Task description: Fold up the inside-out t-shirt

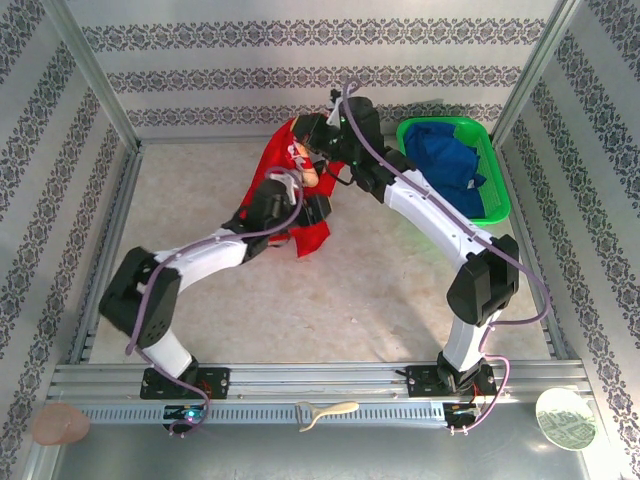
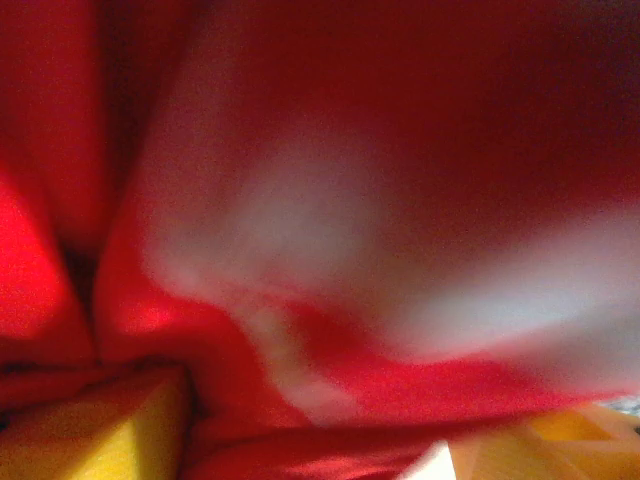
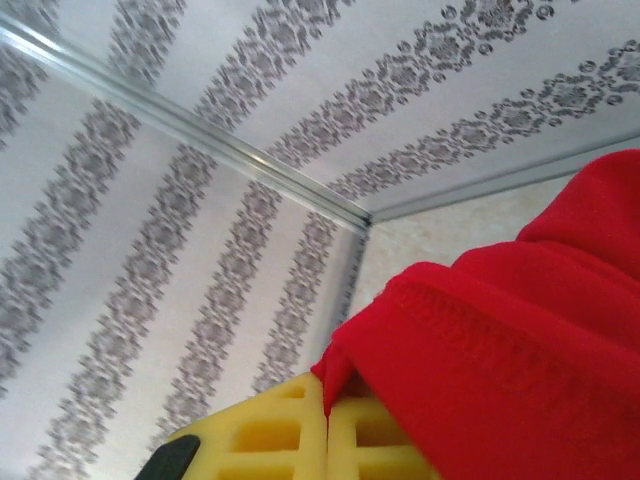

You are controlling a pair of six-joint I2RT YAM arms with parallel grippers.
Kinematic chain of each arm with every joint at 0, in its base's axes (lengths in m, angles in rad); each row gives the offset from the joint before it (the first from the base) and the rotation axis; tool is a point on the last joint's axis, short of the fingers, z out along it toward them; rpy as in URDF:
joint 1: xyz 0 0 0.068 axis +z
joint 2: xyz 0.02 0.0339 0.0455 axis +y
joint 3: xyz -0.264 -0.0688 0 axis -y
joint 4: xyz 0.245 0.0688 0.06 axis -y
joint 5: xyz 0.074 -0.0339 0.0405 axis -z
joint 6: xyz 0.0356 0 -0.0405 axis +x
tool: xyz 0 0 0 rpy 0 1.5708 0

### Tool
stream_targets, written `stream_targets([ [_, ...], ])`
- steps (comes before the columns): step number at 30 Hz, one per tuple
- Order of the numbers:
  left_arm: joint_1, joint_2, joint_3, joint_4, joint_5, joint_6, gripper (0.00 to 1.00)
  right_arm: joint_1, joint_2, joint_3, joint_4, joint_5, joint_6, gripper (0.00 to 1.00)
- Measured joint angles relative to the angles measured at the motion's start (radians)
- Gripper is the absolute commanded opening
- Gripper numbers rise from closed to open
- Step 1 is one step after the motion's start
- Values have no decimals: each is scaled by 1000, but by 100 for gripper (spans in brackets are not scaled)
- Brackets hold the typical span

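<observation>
The right gripper moves sideways toward the green basket next and lets go of the shirt's top edge, since the cloth hangs bunched below it beside my left gripper.
The t-shirt (image 1: pixel 312 236) is bright red and hangs bunched above the back middle of the table between both arms. My right gripper (image 1: pixel 314 148) is shut on a stitched edge of it; in the right wrist view the yellow pads (image 3: pixel 300 440) meet with red cloth (image 3: pixel 520 350) pinched at the gripper's tip (image 3: pixel 328 395). My left gripper (image 1: pixel 306 204) is pushed into the shirt lower down. In the left wrist view its yellow fingers (image 2: pixel 110 430) stand far apart, open, with blurred red cloth and a white print (image 2: pixel 300 220) lying across the gap of the gripper (image 2: pixel 320 445).
A green basket (image 1: pixel 497 175) holding a blue garment (image 1: pixel 445 160) stands at the back right, next to the right arm. Patterned walls and metal rails close in the table (image 1: pixel 350 300). A pale spoon (image 1: pixel 325 412) and two discs lie on the front ledge.
</observation>
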Motion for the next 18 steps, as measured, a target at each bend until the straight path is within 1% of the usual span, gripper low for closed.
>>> stream_targets([
  [2, -18, 27, -60, 4, -23, 4, 68, -22, -3, 0, 41, -12, 47, 0],
  [5, -17, 2, -187, -1, -45, 14, 72, -56, -21, 0, 93, -33, 100, 0],
  [8, 10, -115, -305, -37, -56, 22, 77, -82, -55, -10, 138, -77, 127, 0],
  [10, 39, -268, -345, -85, -63, 30, 82, -101, -85, -32, 180, -131, 140, 0],
  [13, 63, -490, -310, -138, -79, 65, 88, -128, -128, -80, 237, -225, 150, 0],
  [15, 69, -580, -239, -166, -88, 98, 89, -142, -153, -117, 262, -279, 149, 0],
  [16, 70, -602, -188, -177, -89, 117, 89, -147, -165, -138, 272, -300, 149, 0],
  [18, 74, -596, -95, -188, -89, 154, 89, -150, -180, -170, 277, -330, 148, 0],
])
